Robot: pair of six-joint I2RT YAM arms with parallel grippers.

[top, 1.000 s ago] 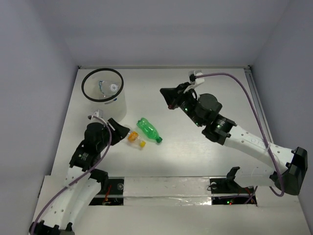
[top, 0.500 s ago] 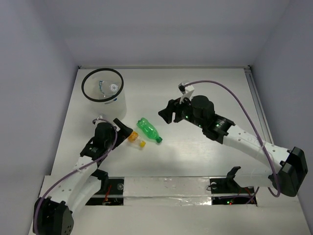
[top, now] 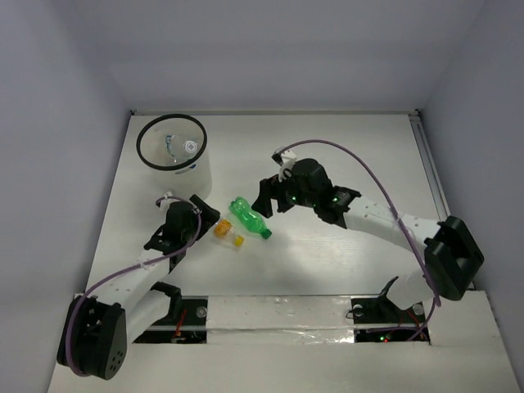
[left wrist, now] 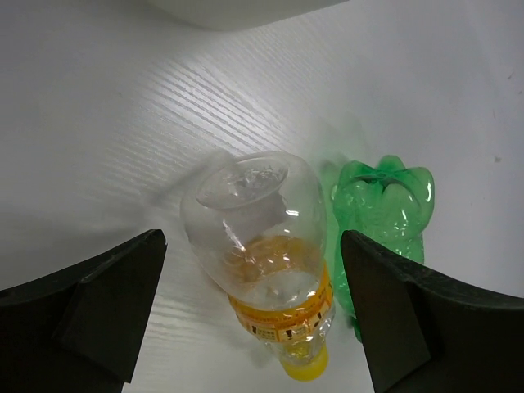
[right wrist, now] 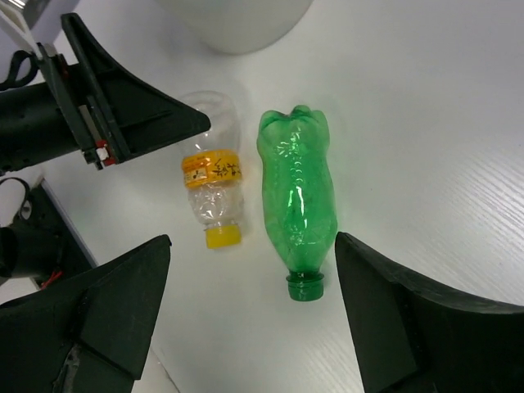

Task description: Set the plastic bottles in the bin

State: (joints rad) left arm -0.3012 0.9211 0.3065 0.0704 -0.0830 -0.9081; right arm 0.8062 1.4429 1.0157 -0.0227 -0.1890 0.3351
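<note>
The left gripper stays in place and closes its fingers onto the orange bottle's clear base (left wrist: 254,219) next, since that base already lies between the open fingers.
A small orange-labelled bottle (top: 228,233) with a yellow cap lies on the white table beside a green bottle (top: 250,219). My left gripper (top: 210,219) is open, its jaws either side of the orange bottle's (left wrist: 262,246) clear base without pressing it. The green bottle (left wrist: 385,213) lies just right of it. My right gripper (top: 264,203) is open, hovering over the green bottle (right wrist: 299,196), with the orange bottle (right wrist: 209,188) to its left. The bin (top: 195,176) stands at the back left. A clear blue-labelled bottle (top: 175,148) lies inside.
The left gripper's black fingers (right wrist: 123,115) reach into the right wrist view, close to the orange bottle. The bin's base (right wrist: 237,20) sits just beyond both bottles. Purple cables loop over both arms. Grey walls enclose the table.
Both grippers have opened. The right arm swung left and down over the green bottle. The left arm pushed forward until its jaws flank the orange bottle.
</note>
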